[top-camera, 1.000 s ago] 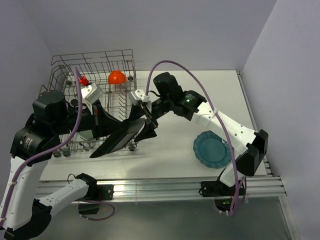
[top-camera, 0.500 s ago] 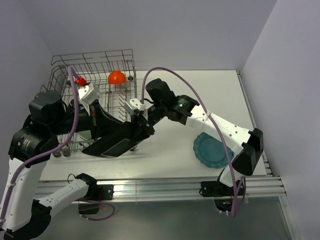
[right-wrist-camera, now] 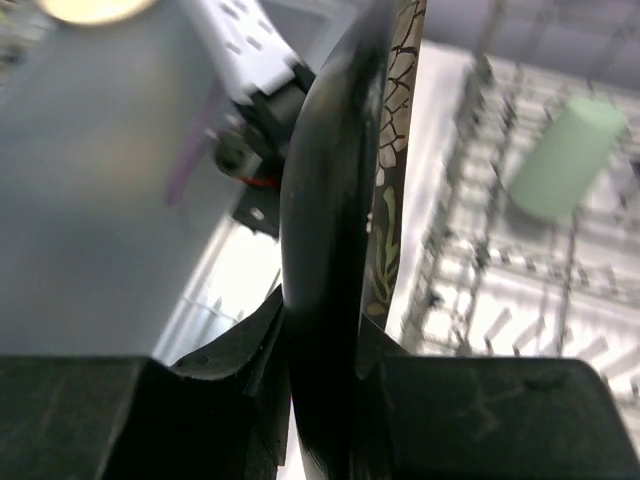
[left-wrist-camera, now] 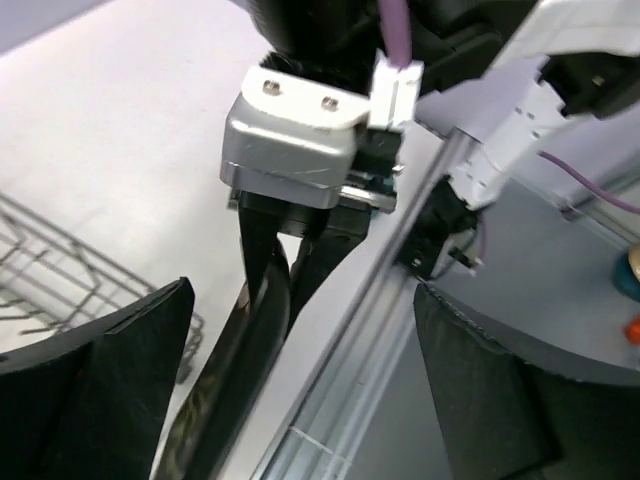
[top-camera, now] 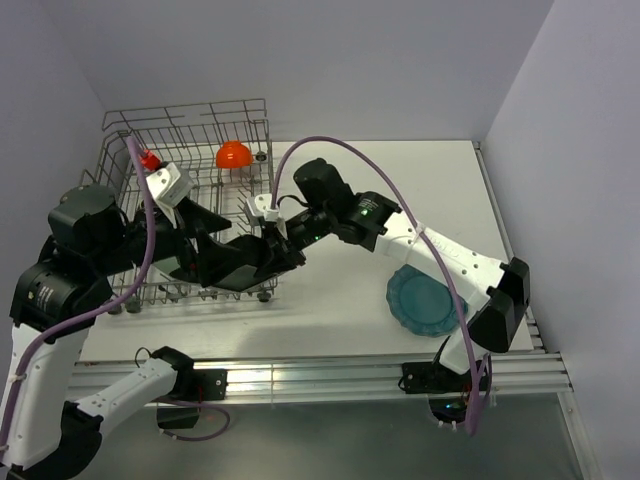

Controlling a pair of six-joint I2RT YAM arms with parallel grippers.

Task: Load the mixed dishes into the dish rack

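Observation:
My right gripper next lowers left in the top view to release the black plate among the rack's empty wires, below it on that side.
The black square flowered plate (top-camera: 243,274) hangs edge-on over the front edge of the dish rack (top-camera: 190,125). My right gripper (top-camera: 279,244) is shut on its rim; in the right wrist view the plate (right-wrist-camera: 335,230) is pinched between the fingers of the right gripper (right-wrist-camera: 330,365). My left gripper (top-camera: 205,252) stands wide open around the plate (left-wrist-camera: 235,385) without touching it, and in its wrist view the left gripper (left-wrist-camera: 305,335) faces the right one's silver body. The orange bowl (top-camera: 234,153) and the pale green cup (right-wrist-camera: 565,155) are in the rack. The teal scalloped plate (top-camera: 425,300) lies on the table.
The white table (top-camera: 340,290) runs right of the rack to a side wall. The metal rail (top-camera: 300,375) runs along the near edge, also seen as the rail (left-wrist-camera: 350,380) just under the left fingers. The rack's wires (right-wrist-camera: 480,260) stand close behind the held plate.
The right gripper closed on the plate, then the left gripper opened and let it go. The plate and both grippers have shifted left toward the rack's front.

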